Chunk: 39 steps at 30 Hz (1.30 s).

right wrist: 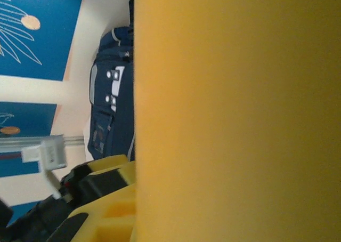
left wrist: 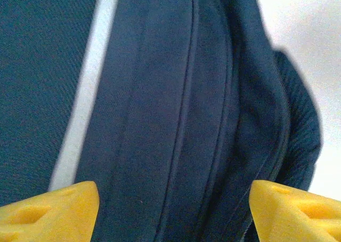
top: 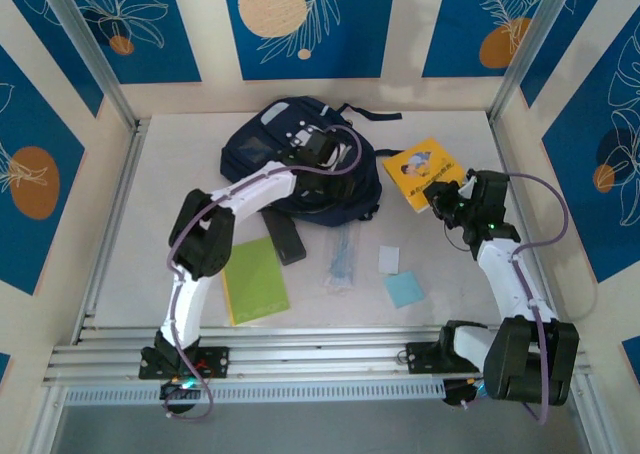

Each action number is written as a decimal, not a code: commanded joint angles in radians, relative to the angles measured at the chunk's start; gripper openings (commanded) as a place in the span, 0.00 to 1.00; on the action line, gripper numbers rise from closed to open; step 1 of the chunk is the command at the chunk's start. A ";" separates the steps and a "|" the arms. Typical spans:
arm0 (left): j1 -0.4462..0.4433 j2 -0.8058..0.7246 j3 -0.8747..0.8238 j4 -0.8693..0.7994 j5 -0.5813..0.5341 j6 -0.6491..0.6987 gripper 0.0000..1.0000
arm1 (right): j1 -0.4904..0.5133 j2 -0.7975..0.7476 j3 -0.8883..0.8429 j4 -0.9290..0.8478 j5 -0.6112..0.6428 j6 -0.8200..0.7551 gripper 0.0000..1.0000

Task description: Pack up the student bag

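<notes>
My left gripper lowers onto the fold of the bag's blue fabric (left wrist: 173, 180) just below it next, since the fold runs between my open fingers.
The student bag (top: 290, 164), navy blue with grey stripes, lies at the back centre of the table. My left gripper (top: 315, 150) hovers over its top. In the left wrist view it is open (left wrist: 173, 212), its yellow fingertips wide apart just above the bag's folds and seams (left wrist: 176, 93). My right gripper (top: 447, 200) is shut on the near corner of a yellow book (top: 422, 171) to the right of the bag. In the right wrist view the book's yellow cover (right wrist: 240, 114) is close up, one finger (right wrist: 106, 210) shows beside it, and the bag (right wrist: 112, 103) lies beyond.
A green notebook (top: 255, 279), a dark flat case (top: 288, 239), a clear sleeve with pens (top: 345, 259), a white card (top: 388, 260) and a light blue note (top: 404, 290) lie in front of the bag. Metal rails (top: 320, 359) run along the near edge.
</notes>
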 commanded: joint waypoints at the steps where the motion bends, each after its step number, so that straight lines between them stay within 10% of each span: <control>1: -0.029 0.039 0.085 -0.112 -0.019 0.086 0.74 | -0.020 -0.031 0.039 0.002 -0.079 -0.054 0.00; 11: 0.007 0.182 0.218 -0.184 -0.215 0.059 0.64 | -0.022 -0.031 0.011 0.026 -0.140 -0.045 0.00; 19: 0.018 0.288 0.267 -0.304 -0.150 0.061 0.64 | -0.023 -0.031 0.005 0.027 -0.128 -0.055 0.00; 24: 0.019 0.307 0.265 -0.343 -0.064 0.056 0.00 | -0.028 -0.031 0.003 0.027 -0.115 -0.063 0.00; 39: 0.140 -0.006 0.291 -0.158 0.342 -0.107 0.00 | -0.029 -0.019 0.052 -0.068 -0.114 -0.086 0.00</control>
